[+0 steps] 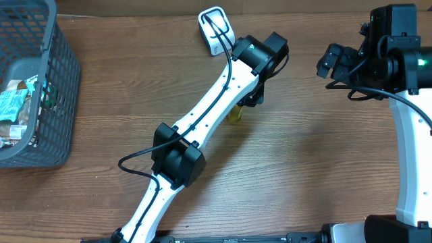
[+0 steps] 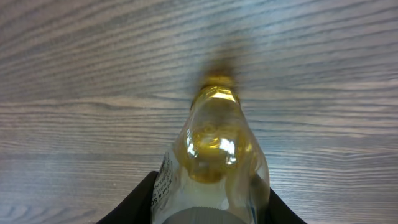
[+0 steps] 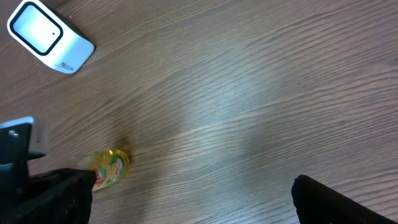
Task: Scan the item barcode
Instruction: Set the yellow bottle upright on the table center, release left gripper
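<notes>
My left gripper lowers the bottle's base onto the bare wooden tabletop next and releases the bottle, since the tabletop lies clear directly below the gripper.
The item is a small clear bottle (image 2: 214, 143) of yellow liquid with a grey cap and a printed label. My left gripper (image 2: 211, 200) is shut on it just below the cap, and its base points down at the wooden table. From overhead only a yellow bit of the bottle (image 1: 234, 113) shows under the left gripper (image 1: 247, 101). The right wrist view catches the bottle's coloured label (image 3: 111, 167). A white barcode scanner (image 1: 214, 30) lies at the table's back, also in the right wrist view as the scanner (image 3: 46, 37). My right gripper (image 1: 331, 64) hangs open and empty at the right, fingers (image 3: 336, 199) wide apart.
A grey plastic basket (image 1: 61, 81) holding several packets stands at the left edge. The left arm (image 1: 196, 128) stretches diagonally across the middle of the table. The right arm's base (image 1: 412, 169) stands along the right side.
</notes>
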You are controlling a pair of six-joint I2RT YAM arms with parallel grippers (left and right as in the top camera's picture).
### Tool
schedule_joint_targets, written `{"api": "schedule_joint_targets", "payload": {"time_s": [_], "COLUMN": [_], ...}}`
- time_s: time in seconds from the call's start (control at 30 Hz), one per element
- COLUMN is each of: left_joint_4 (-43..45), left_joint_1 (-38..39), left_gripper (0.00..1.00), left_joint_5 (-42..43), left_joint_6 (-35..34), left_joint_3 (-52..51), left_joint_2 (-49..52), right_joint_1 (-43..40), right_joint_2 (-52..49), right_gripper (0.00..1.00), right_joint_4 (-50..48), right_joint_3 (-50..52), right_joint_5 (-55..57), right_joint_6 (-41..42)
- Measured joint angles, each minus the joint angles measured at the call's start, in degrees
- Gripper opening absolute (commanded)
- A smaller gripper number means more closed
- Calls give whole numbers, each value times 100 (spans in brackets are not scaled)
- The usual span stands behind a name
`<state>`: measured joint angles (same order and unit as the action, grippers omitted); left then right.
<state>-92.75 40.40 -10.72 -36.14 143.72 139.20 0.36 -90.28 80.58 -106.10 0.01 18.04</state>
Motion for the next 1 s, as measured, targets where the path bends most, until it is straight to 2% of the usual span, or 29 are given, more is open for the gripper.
{"api": "schedule_joint_targets", "payload": {"time_s": [0.07, 0.2, 0.23, 0.27, 0.33, 0.5, 0.8, 1.0], "left_joint_4": [55, 140, 155, 186, 216, 214, 66, -219], "left_joint_1": [0, 0, 0, 0, 0, 0, -17, -243], "left_gripper": [16, 25, 29, 40, 54, 73, 79, 82], "left_joint_5": [2, 2, 11, 42, 155, 376, 476, 501], "left_joint_6": [-44, -127, -129, -131, -157, -140, 35, 280], "left_joint_3": [-214, -389, -389, -389, -389, -470, -352, 743], "left_joint_2": [0, -4, -4, -4, -4, -2, -2, -24], "right_joint_1": [0, 0, 0, 0, 0, 0, 0, 0], "right_joint_2": [0, 0, 0, 0, 0, 0, 0, 0], "right_gripper": [100, 100, 100, 100, 100, 100, 100, 100], "right_joint_4": [0, 2, 0, 2, -2, 0, -2, -2], "right_joint_3": [0, 0, 0, 0, 0, 0, 0, 0], "right_joint_5": [2, 2, 2, 0, 2, 2, 2, 2], "right_joint_6": [0, -2, -2, 0, 0, 0, 0, 0]}}
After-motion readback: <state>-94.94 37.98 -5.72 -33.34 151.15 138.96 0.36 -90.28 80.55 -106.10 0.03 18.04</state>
